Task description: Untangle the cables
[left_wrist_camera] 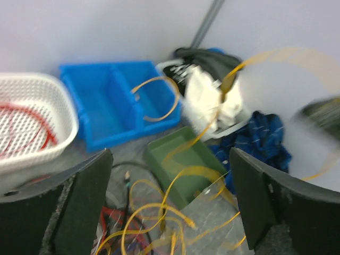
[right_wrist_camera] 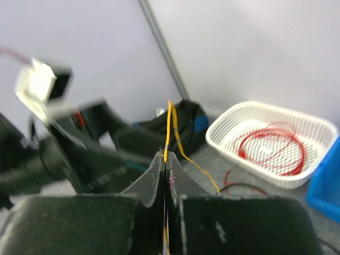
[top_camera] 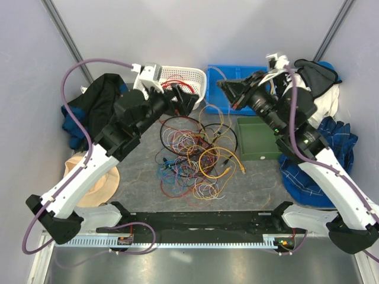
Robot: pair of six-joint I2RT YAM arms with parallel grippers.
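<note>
The yellow-orange cable lies below and back from the left gripper, so that gripper should next move down and back onto the cable's part in the heap, where other cables cross it.
The cables (top_camera: 195, 155) lie in a tangled heap of red, yellow, black, blue, white and purple wires in the middle of the table. My right gripper (top_camera: 227, 90) is raised over the heap's far side. In the right wrist view it (right_wrist_camera: 166, 159) is shut on a thin yellow cable (right_wrist_camera: 170, 125) that rises from the tips and drops back toward the table. My left gripper (top_camera: 185, 102) hangs by the white basket, open and empty. In the left wrist view its jaws (left_wrist_camera: 170, 204) stand wide apart with yellow cables (left_wrist_camera: 159, 212) on the table beyond them.
A white basket (top_camera: 198, 77) at the back holds a red cable (top_camera: 177, 83). It also shows in the right wrist view (right_wrist_camera: 226, 130). A blue bin (top_camera: 237, 74) stands beside it and a green tray (top_camera: 257, 139) sits to the right. Cloth piles lie in both far corners.
</note>
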